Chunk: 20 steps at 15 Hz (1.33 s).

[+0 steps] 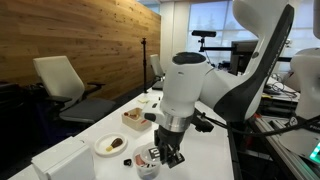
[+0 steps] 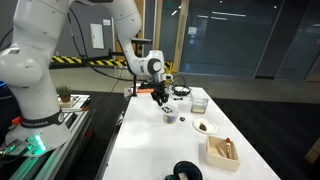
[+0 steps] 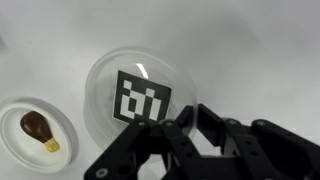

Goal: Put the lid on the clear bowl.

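Observation:
The bowl is below and outward, so my gripper should next move outward and down to release the lid over the clear bowl's opening [image 1: 147,156].
The lid [image 3: 140,98] is a round see-through disc with a black-and-white square mark on top. In the wrist view it fills the middle. My gripper [image 3: 178,118] is shut on its right rim, one finger on each side. In both exterior views the gripper [image 1: 165,150] [image 2: 160,98] hangs low over the white table. The clear bowl [image 1: 148,167] with reddish bits sits just under and beside it, and also shows in an exterior view [image 2: 169,113]. The bowl does not show in the wrist view, where I cannot tell whether the lid hides it.
A white plate with brown food [image 3: 35,130] [image 1: 112,145] [image 2: 204,127] lies close beside the lid. A wooden box [image 1: 135,118] [image 2: 222,150] stands further along the table. A clear container [image 2: 199,102] and a black cable [image 2: 181,92] lie behind the gripper.

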Tool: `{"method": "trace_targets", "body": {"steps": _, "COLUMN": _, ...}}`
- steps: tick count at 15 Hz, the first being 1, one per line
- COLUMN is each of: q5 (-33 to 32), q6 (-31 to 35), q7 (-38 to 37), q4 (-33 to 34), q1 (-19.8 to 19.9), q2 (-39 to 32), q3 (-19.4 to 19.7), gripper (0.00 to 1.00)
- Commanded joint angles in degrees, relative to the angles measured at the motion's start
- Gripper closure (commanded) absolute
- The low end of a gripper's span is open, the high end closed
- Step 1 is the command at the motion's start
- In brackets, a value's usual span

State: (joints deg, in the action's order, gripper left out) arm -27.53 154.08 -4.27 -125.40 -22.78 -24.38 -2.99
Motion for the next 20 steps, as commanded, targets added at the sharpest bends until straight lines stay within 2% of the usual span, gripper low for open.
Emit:
{"method": "trace_targets", "body": {"steps": 1, "q5": -1.88, "q6": 1.82, "q7": 0.06, "q4": 2.20, "q1": -0.50, "q2": -2.65, "q3": 0.11, "gripper": 0.97}}
{"method": "trace_targets", "body": {"steps": 9, "q5": -0.97, "q6": 3.10, "q7": 1.76, "q4": 4.70, "q1": -1.24, "q2": -5.44, "q3": -0.19, "gripper": 0.97}}
{"method": "trace_targets", "body": {"steps": 20, "q5": -1.13, "q6": 3.74, "q7": 2.78, "q4": 5.50, "q1": -1.23, "q2": -4.63, "q3": 0.61, "gripper": 0.97}}
